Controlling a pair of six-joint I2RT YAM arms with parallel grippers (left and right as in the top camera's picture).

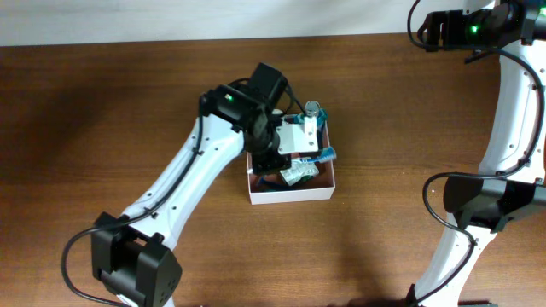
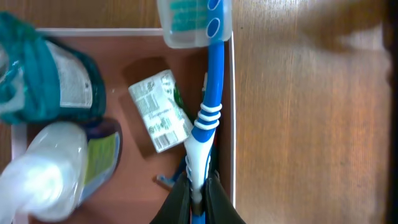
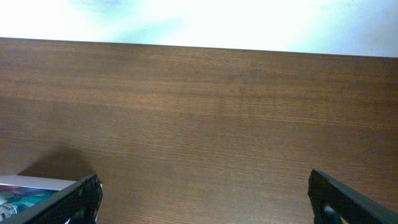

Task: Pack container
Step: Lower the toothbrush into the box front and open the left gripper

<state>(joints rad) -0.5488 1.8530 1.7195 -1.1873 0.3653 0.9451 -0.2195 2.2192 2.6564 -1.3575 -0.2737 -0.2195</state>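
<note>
The toothbrush's head still hangs above the container's rim, so my left gripper should go down toward the gap (image 2: 198,79) between the white packet and the container's side and let go of the toothbrush (image 2: 208,115) there.
The container (image 1: 290,195) is a shallow white-walled box with a reddish-brown floor (image 2: 127,134), at mid-table. My left gripper (image 2: 198,198) hangs over its left side (image 1: 286,153), shut on the handle of a blue and white toothbrush (image 2: 208,115). The brush runs along the container's front wall (image 2: 233,106), and its capped head (image 2: 193,22) reaches past the right rim. My right gripper (image 3: 205,190) stands wide open with nothing between its fingers, high over bare table to the right of the container (image 1: 444,200).
Inside the container lie a teal bottle (image 2: 46,81), a clear bottle with a green label (image 2: 50,165) and a small white-wrapped soap bar (image 2: 160,111). A corner of the container (image 3: 28,185) shows at the right wrist view's lower left.
</note>
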